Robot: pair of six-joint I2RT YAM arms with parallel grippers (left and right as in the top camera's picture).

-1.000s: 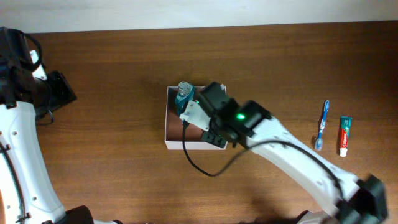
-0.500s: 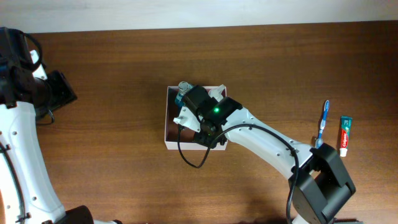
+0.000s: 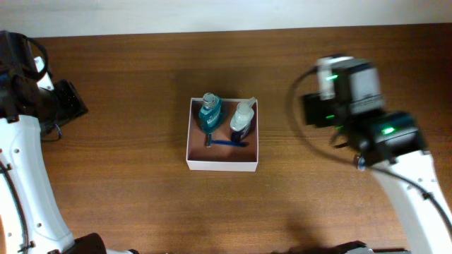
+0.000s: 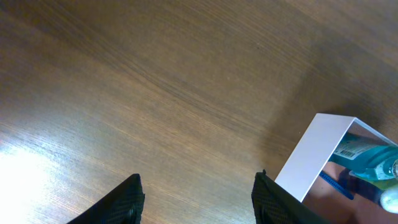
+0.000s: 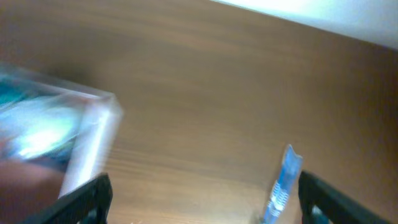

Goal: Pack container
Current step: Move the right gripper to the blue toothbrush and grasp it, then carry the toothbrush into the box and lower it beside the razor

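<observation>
My right gripper is still high above the table and not yet over the blue toothbrush, so it will lower and shift away from the container (image 3: 200,159) onto the handle.
The container (image 3: 200,159), a shallow white-walled box with a pinkish-brown inside, sits mid-table. In it lie a teal bottle (image 3: 210,113), a white bottle with a dark blue label (image 3: 241,120) and a blue razor (image 3: 227,143). My right gripper (image 5: 202,194) is open and empty, off to the right of the container over bare wood. A blue toothbrush (image 5: 283,183) lies on the table by its right finger. My left gripper (image 4: 199,202) is open and empty at the far left, with the container's corner (image 4: 320,152) and the teal bottle (image 4: 367,158) to its right.
The right arm (image 3: 367,120) hangs over the right side of the table and hides what lies beneath it. The left arm (image 3: 28,162) runs along the left edge. The right wrist view is motion-blurred.
My right gripper opened and pulled out of the container, swinging far to the right. The white bottle now lies in the container beside the teal one. The left arm has not moved.
</observation>
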